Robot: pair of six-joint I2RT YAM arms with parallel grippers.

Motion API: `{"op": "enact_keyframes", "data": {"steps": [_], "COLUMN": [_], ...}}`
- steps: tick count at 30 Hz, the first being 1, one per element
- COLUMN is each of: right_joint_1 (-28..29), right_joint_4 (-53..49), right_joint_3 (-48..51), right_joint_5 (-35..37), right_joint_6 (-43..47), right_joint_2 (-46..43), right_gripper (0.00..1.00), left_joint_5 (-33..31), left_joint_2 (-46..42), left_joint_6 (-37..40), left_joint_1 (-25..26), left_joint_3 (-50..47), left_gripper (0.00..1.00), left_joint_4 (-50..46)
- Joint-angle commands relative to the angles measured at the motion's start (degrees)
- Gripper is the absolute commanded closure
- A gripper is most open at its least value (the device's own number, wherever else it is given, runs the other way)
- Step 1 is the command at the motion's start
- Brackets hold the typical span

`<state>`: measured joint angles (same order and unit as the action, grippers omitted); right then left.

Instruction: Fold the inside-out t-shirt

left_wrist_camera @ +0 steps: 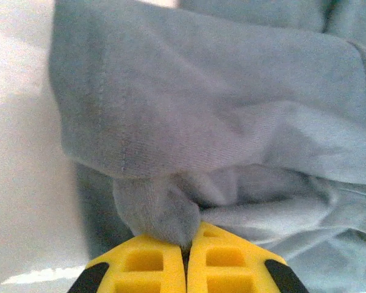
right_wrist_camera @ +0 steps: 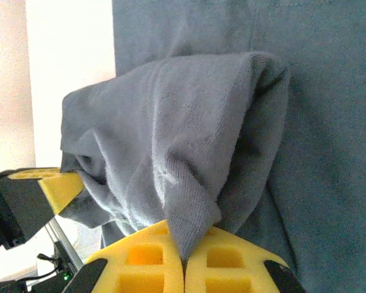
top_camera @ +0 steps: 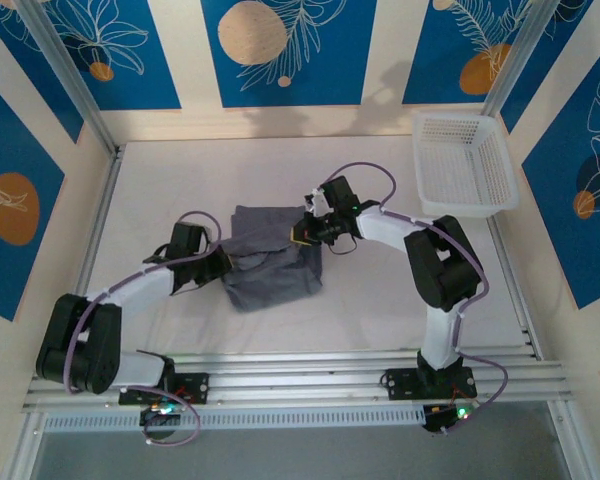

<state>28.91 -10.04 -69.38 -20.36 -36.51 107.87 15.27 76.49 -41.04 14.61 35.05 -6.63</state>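
My right gripper draws away from the left gripper next and releases the pinched corner at the heap's side edge, since that edge lies on the gripper's basket side.
The slate-grey inside-out t-shirt (top_camera: 270,262) lies bunched into a small, partly folded heap in the middle of the white table. At the heap's left edge my left gripper (top_camera: 225,262) is shut on a fold of the cloth (left_wrist_camera: 161,210), which rises out from between the yellow fingers (left_wrist_camera: 140,265). My right gripper (top_camera: 302,235) sits at the heap's upper right edge, shut on a pinched corner of the shirt (right_wrist_camera: 192,223). A flap (right_wrist_camera: 171,146) hangs lifted over the flat cloth behind it. The left gripper's yellow finger (right_wrist_camera: 55,183) shows at the left of the right wrist view.
A white plastic basket (top_camera: 463,165) stands at the far right corner of the table. Blue patterned walls and metal posts (top_camera: 65,75) enclose the table. Aluminium rails (top_camera: 310,375) run along the near edge by the arm bases.
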Motion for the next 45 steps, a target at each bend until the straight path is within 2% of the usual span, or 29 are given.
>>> {"op": "enact_keyframes", "data": {"steps": [1,6,11,19,22,27,33,38,39,40,42,43,45], "right_joint_1": [-0.5,-0.85,-1.0,-0.24,0.64,-2.9,-9.63,-13.16,-13.78,-14.38,-15.75,-16.49,-17.42], "right_joint_4": [1.77,5.07,6.71,6.01,4.97,1.54,4.76,6.61,7.08,8.32,8.66,7.67,3.61], "right_joint_3": [3.89,13.95,23.64,28.51,28.81,24.68,17.05,7.54,6.36,5.47,3.68,2.78,2.1], "right_joint_5": [-1.45,2.92,10.68,17.64,22.95,24.77,18.27,10.21,9.74,9.31,8.34,7.53,6.46], "right_joint_6": [-1.8,-5.8,-11.21,-17.71,-19.25,-21.06,-18.9,-14.73,-14.56,-14.12,-12.92,-12.23,-9.33], "right_joint_2": [-8.84,-22.52,-35.71,-48.55,-50.74,-42.71,-23.58,-9.24,-7.86,-6.61,-5.41,-5.5,-7.58], "right_gripper": [1.0,1.0,1.0,1.0,1.0,1.0,1.0,0.88,0.85,0.78,0.55,0.47,0.37], "left_joint_5": [5.44,12.27,18.51,19.41,17.83,14.86,11.75,1.89,1.2,0.74,0.81,1.04,2.07], "left_joint_2": [-4.81,-9.22,-9.41,-7.41,-4.36,7.61,24.49,30.01,30.78,31.64,32.65,32.64,31.04], "left_joint_6": [0.65,1.51,0.34,-0.37,-0.89,-1.88,-0.45,1.48,2.25,3.04,4.08,4.38,4.37], "left_joint_1": [-0.51,-0.45,1.0,4.39,4.47,4.95,4.91,4.59,4.48,4.28,3.86,3.67,3.01], "left_joint_3": [3.23,6.14,8.37,13.06,15.57,21.28,29.63,32.26,33.47,34.77,36.88,37.37,37.0], "left_gripper": [1.0,1.0,1.0,1.0,1.0,1.0,1.0,1.0,0.96,0.89,0.69,0.62,0.5], "left_joint_4": [0.71,0.34,5.46,11.44,11.33,12.97,13.8,11.66,10.8,10.2,9.45,9.16,8.59]}}
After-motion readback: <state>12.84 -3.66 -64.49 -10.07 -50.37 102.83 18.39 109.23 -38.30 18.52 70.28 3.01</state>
